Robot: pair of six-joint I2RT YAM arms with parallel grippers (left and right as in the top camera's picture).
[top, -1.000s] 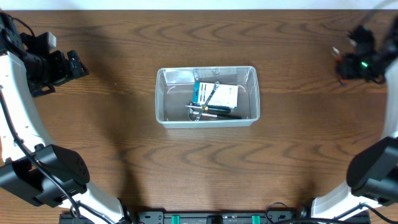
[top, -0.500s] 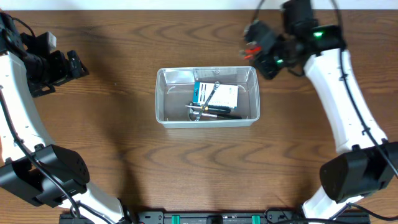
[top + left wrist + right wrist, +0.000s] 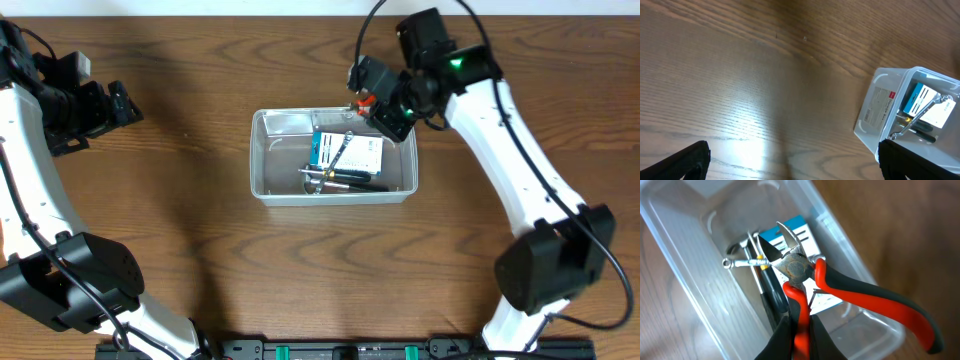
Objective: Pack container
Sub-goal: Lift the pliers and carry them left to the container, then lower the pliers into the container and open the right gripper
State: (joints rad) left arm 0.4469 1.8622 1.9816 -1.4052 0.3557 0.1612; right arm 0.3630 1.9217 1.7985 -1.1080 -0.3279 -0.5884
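The free handle of the pliers still sticks out past the container's side, so my right gripper will next move back and down into the container and release the pliers on the black-handled tool.
The clear plastic container stands mid-table, and its label side shows in the left wrist view. Inside lie a blue-and-white box, a small wrench and a black-handled tool. My right gripper hovers over the container's back right corner, shut on one red handle of a pair of cutting pliers. The pliers' open blades point down toward the wrench. Its pads pinch the handle. My left gripper is far off to the left, open, holding nothing.
Bare wooden tabletop surrounds the container. The left gripper's fingertips frame bare wood, with the container wall near the right one. The right arm reaches in from the front right.
The right arm has swung from the table's far right edge to above the container's back right corner, carrying the pliers. The left arm has not moved.
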